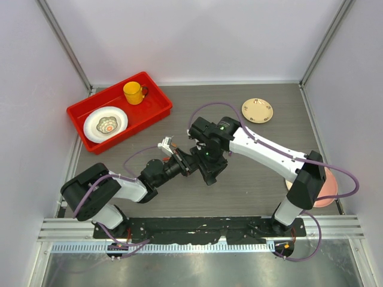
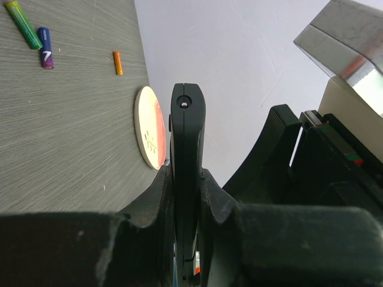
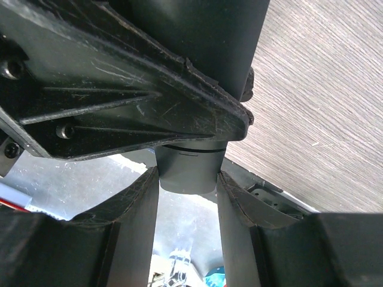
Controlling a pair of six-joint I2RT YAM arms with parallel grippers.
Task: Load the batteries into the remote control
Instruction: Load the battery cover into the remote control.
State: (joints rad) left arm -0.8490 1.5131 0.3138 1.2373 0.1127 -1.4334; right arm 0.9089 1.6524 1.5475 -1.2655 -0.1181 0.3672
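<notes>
My left gripper tilts downward next and lowers the remote control (image 2: pixel 187 131), held up in the air, to release it on the bare tabletop below the gripper.
The black remote control (image 2: pixel 187 131) stands edge-on between my left gripper's (image 2: pixel 187 179) jaws, which are shut on it. In the right wrist view its dark end (image 3: pixel 188 173) sits between my right gripper's (image 3: pixel 187 182) fingers (image 3: pixel 140 203), which press on both its sides. Both grippers meet mid-table in the top view, the left (image 1: pixel 189 160) and the right (image 1: pixel 207 169). A green battery (image 2: pixel 24 24), a purple-blue battery (image 2: pixel 45 49) and an orange battery (image 2: pixel 118 63) lie loose on the table. They are hidden in the top view.
A red tray (image 1: pixel 160 95) at the back left holds a yellow mug (image 1: pixel 135 92) and a white dish (image 1: pixel 106 124). A beige plate (image 1: pixel 257 110) lies at the back right. A pink plate (image 1: pixel 331 186) lies by the right arm's base; it also shows in the left wrist view (image 2: pixel 146 128).
</notes>
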